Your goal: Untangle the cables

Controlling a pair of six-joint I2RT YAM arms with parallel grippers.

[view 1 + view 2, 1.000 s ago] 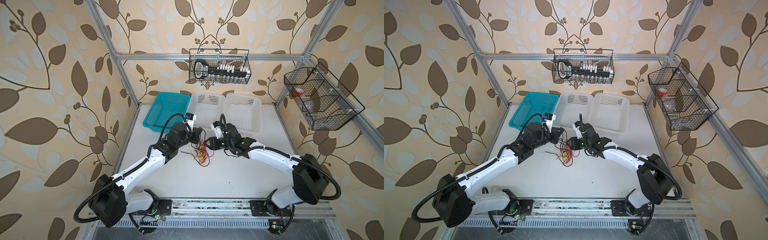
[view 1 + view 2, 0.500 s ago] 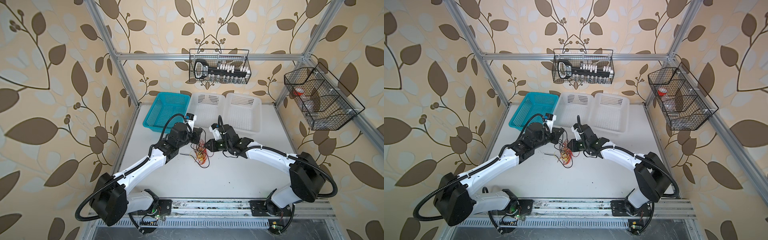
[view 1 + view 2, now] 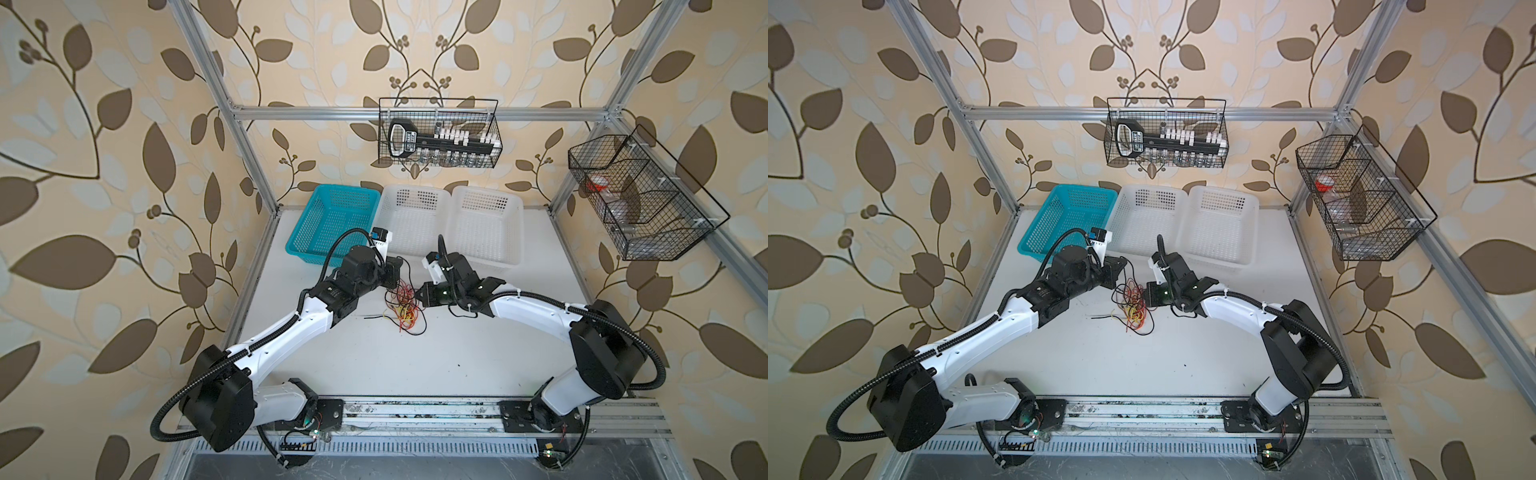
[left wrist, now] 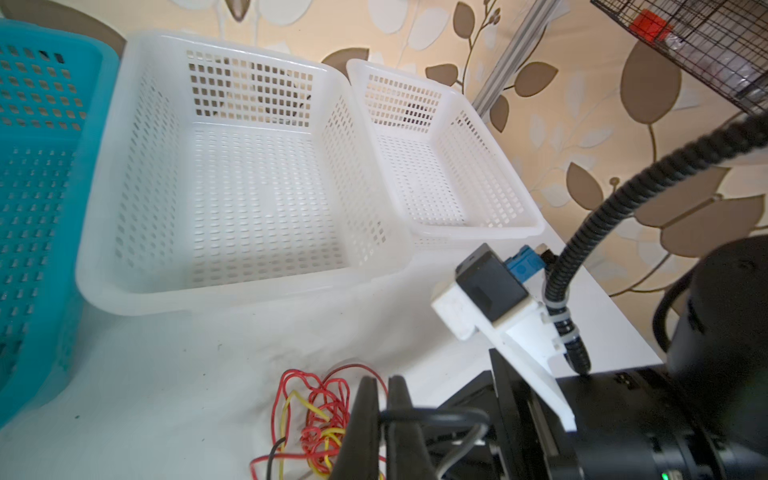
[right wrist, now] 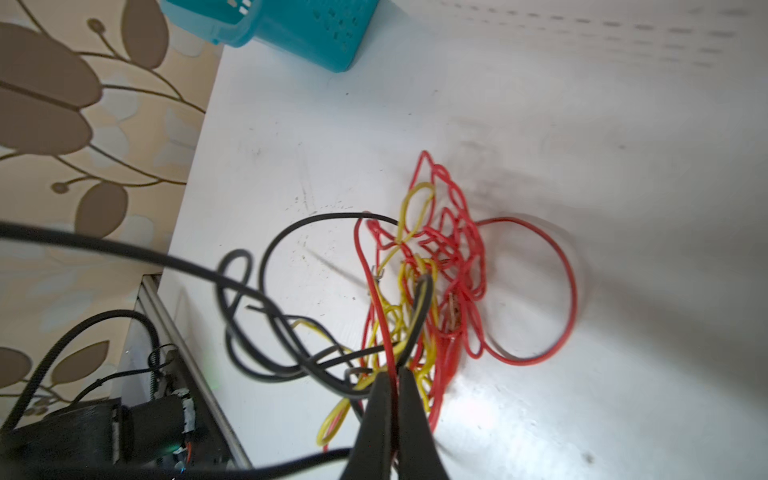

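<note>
My right gripper needs to move away from the tangle next and let go of the red cable (image 5: pixel 384 328) over the bare tabletop, because that space is beside it, opposite the strands.
A tangle of thin red, yellow and black cables (image 3: pixel 405 309) (image 3: pixel 1133 307) lies on the white table between both arms. My left gripper (image 3: pixel 394 274) (image 3: pixel 1120 271) sits at the tangle's far left edge. In the left wrist view it (image 4: pixel 384 380) is shut, and a black cable (image 4: pixel 432 415) loops across the pinched fingers. My right gripper (image 3: pixel 419 294) (image 3: pixel 1148 296) meets the tangle from the right. In the right wrist view it (image 5: pixel 395 374) is shut on a red cable (image 5: pixel 384 328), while yellow and black strands cross just beyond the tips.
A teal basket (image 3: pixel 345 190) and two white baskets (image 3: pixel 415 189) (image 3: pixel 486 192) stand in a row right behind the grippers. Black wire baskets hang on the back wall (image 3: pixel 440 139) and the right wall (image 3: pixel 640 199). A loose black cable end (image 3: pixel 374 317) points left.
My right gripper has moved a little right and to the front and gone from open to shut on the red cable. The left arm has stayed put, still shut.
</note>
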